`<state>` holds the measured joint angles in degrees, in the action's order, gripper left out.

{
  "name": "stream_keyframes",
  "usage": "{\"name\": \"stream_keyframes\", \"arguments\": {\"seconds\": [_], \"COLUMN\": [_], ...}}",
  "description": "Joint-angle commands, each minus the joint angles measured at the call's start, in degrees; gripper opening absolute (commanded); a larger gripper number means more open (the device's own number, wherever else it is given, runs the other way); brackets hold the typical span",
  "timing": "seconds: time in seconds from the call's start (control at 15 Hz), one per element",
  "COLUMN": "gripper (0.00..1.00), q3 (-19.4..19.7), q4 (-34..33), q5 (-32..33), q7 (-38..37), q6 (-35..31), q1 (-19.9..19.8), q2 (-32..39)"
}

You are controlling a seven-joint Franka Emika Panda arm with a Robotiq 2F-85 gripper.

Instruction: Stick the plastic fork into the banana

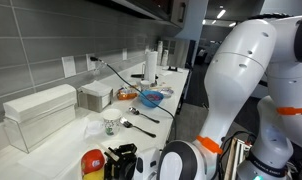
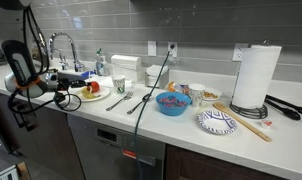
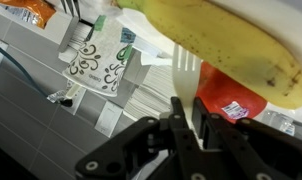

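Note:
The fork is still held up over the plate with the banana (image 3: 190, 41), so my gripper should lower it a little next and then let go of the fork.
In the wrist view the yellow banana (image 3: 226, 40) lies across the top, with brown specks on its skin. My gripper (image 3: 185, 112) is shut on a white plastic fork (image 3: 187, 75). The fork's tines point up and meet the banana's lower side. A red fruit with a sticker (image 3: 231, 98) lies right beside the banana. In an exterior view the gripper (image 2: 67, 80) is at the left end of the counter, next to a plate (image 2: 99, 97) that bears the red fruit (image 2: 91, 87). In an exterior view the gripper (image 1: 121, 160) is low, beside the fruit (image 1: 91, 160).
A patterned paper cup (image 3: 99, 62) stands near the plate. Further along the counter are metal utensils (image 2: 121, 101), a blue bowl (image 2: 172, 104), a patterned plate (image 2: 217, 122), a wooden spoon (image 2: 246, 120) and a paper towel roll (image 2: 257, 75). A faucet (image 2: 61, 45) stands behind the gripper. A dark teal cable (image 2: 151, 95) hangs over the counter.

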<state>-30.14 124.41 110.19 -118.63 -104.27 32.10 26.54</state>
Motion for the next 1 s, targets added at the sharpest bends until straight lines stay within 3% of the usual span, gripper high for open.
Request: {"name": "stream_keyframes", "arguments": {"seconds": [0.0,0.6,0.93], "gripper": [0.04,0.04,0.04], "q3": [-0.75,-0.73,-0.42], "q4": [0.42,0.43,0.70], "q5": [-1.52,-1.97,-2.75], "q7": [-2.35,-2.44,-2.30], "q6": [-6.28,-14.81,-15.21], "q1": [-1.63,-3.94,-3.89], "q2": [1.39,0.84,0.35]}}
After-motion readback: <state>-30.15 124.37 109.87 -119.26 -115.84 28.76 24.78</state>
